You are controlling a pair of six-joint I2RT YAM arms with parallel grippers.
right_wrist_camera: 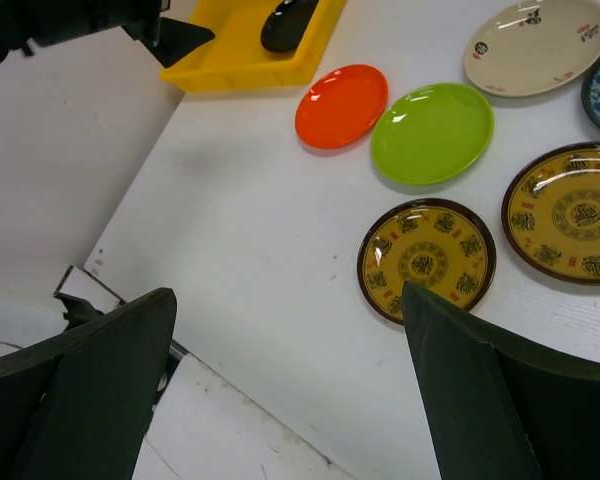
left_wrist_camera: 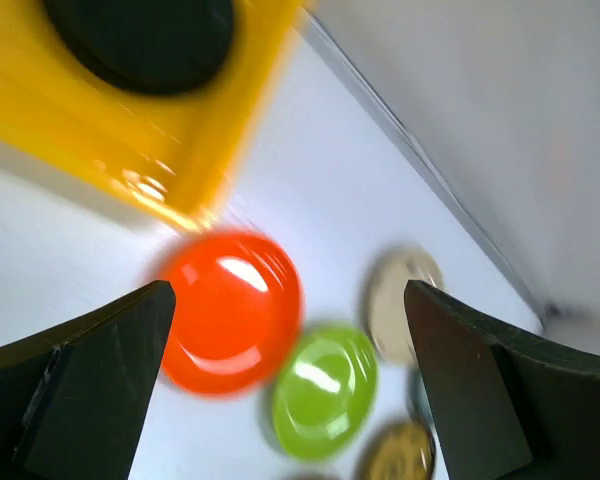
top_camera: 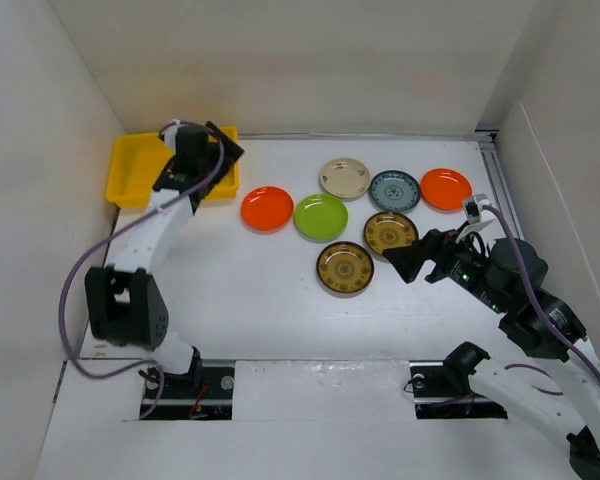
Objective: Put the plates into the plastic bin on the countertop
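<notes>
The countertop by the plate is bare and leaves room, so my left gripper will next move back and down from the bin (top_camera: 130, 170) onto the near rim of the orange plate (top_camera: 251, 223) beside it.
The yellow bin (top_camera: 130, 170) sits at the back left and holds the black plate (left_wrist_camera: 140, 40), also seen in the right wrist view (right_wrist_camera: 285, 22). On the countertop (top_camera: 250, 290) lie an orange plate (top_camera: 267, 209), the lime green plate (top_camera: 321, 216), the cream plate (top_camera: 345, 178), the teal-patterned plate (top_camera: 394, 190), a second orange plate (top_camera: 446, 189) and two gold-patterned plates (top_camera: 345, 267) (top_camera: 391, 232). My left gripper (top_camera: 220, 150) is open and empty above the bin's right end. My right gripper (top_camera: 408, 262) is open and empty, hovering beside the gold-patterned plates.
White walls enclose the countertop on the left, back and right. A metal rail (top_camera: 490, 165) runs along the right wall. The left arm's cable (top_camera: 80, 280) loops out over the left side.
</notes>
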